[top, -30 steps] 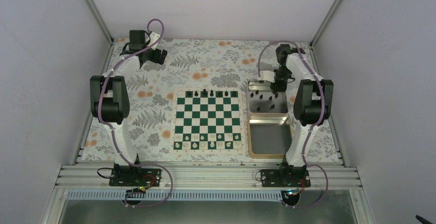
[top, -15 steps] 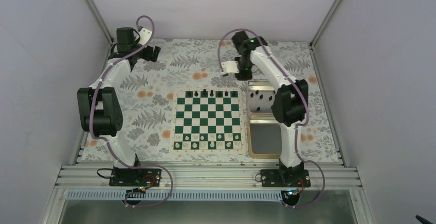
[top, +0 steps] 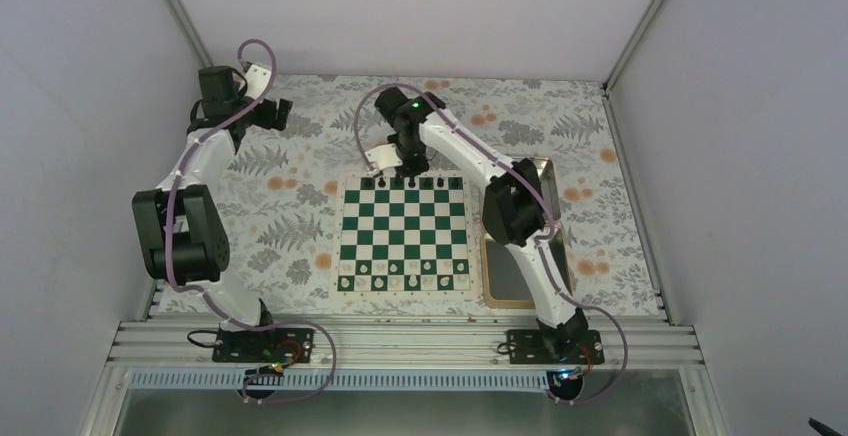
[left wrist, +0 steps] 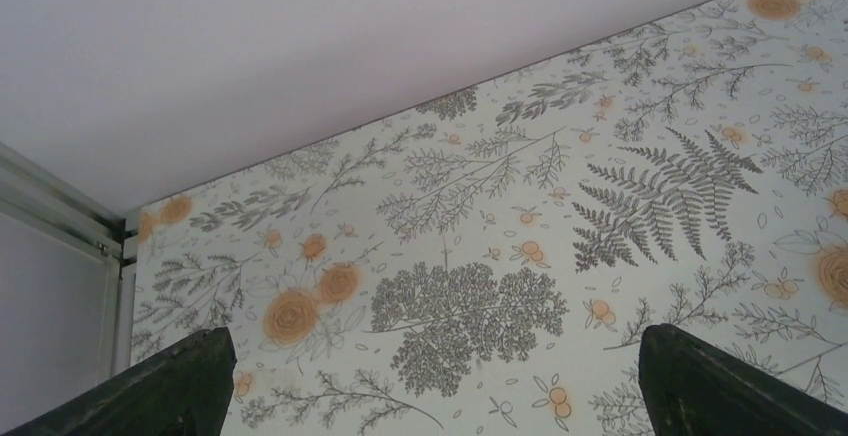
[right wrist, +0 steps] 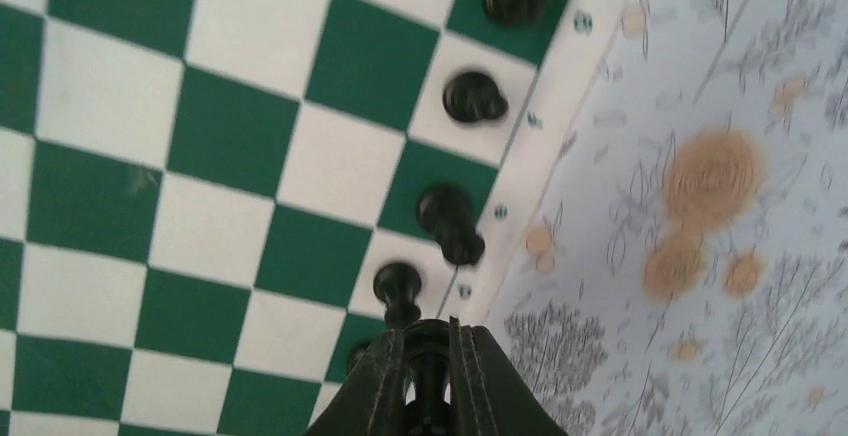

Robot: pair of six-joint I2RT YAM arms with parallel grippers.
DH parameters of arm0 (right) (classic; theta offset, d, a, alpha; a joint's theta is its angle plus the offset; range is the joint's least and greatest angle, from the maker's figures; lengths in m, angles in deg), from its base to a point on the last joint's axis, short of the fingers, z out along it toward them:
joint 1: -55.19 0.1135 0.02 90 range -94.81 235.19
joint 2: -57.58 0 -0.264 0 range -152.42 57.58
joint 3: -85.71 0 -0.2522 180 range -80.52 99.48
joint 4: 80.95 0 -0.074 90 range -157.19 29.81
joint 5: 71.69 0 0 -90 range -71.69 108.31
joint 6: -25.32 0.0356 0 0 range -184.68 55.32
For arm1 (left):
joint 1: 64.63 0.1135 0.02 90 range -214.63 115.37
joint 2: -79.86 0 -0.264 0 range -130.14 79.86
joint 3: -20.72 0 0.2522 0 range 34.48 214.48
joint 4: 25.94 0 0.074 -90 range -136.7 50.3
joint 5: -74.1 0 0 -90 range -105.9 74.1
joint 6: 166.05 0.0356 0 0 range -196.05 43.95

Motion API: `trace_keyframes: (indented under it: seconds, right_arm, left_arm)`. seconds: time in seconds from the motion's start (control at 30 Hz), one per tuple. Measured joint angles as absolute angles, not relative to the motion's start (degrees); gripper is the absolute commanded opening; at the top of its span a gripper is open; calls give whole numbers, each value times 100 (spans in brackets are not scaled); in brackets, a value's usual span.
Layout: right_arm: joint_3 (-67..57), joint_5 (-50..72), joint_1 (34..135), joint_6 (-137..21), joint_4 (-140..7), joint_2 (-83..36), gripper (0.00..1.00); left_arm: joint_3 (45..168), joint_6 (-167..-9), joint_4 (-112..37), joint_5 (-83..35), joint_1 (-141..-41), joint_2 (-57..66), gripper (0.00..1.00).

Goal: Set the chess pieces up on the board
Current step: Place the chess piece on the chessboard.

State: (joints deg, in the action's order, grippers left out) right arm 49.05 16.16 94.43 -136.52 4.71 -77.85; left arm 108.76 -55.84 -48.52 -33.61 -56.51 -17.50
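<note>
Next, the right gripper swings back, to the left in the top view, and down onto a white square short of the board's far row [top: 396,196] [right wrist: 341,165]. That square is empty.
The green and white board [top: 403,234] lies mid-table. Several black chess pieces [top: 427,184] stand along its far row, and cream pieces [top: 412,282] along the near row. My right gripper [top: 405,168] hangs over the far edge of the board. In the right wrist view the right gripper [right wrist: 428,334] is shut on a black chess piece [right wrist: 430,371], just above the edge row where other black pieces [right wrist: 474,96] stand. My left gripper [top: 282,114] is at the far left corner; in the left wrist view the left gripper [left wrist: 430,366] is open over bare floral cloth.
Two silver tins [top: 545,171] sit right of the board, largely hidden under the right arm; the nearer one [top: 512,278] has a wooden-coloured rim. Enclosure walls and metal posts [top: 180,16] ring the floral cloth. The left arm's elbow [top: 175,231] stands left of the board.
The right arm swung left from the far tin to the board's far edge, carrying a black piece. The left arm drew further left and back.
</note>
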Motion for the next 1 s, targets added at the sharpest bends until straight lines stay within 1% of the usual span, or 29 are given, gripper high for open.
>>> trace_keyframes:
  seconds: [0.4, 0.8, 0.93, 1.0]
  right_arm:
    - [5050, 1397, 10271, -13846, 399, -8043, 8]
    - [5050, 1155, 10468, -13929, 399, -8511, 9]
    - [5050, 1150, 10468, -13962, 396, -8539, 11]
    - [5050, 1150, 10468, -13966, 385, -8541, 15]
  left_arm:
    - [10422, -5549, -4830, -3565, -5461, -1435, 100]
    - [10271, -5527, -4832, -3724, -5461, -1420, 100]
    - [10271, -5523, -4830, -3761, -5461, -1420, 100]
    - [10269, -5523, -4830, -3772, -5461, -1420, 100]
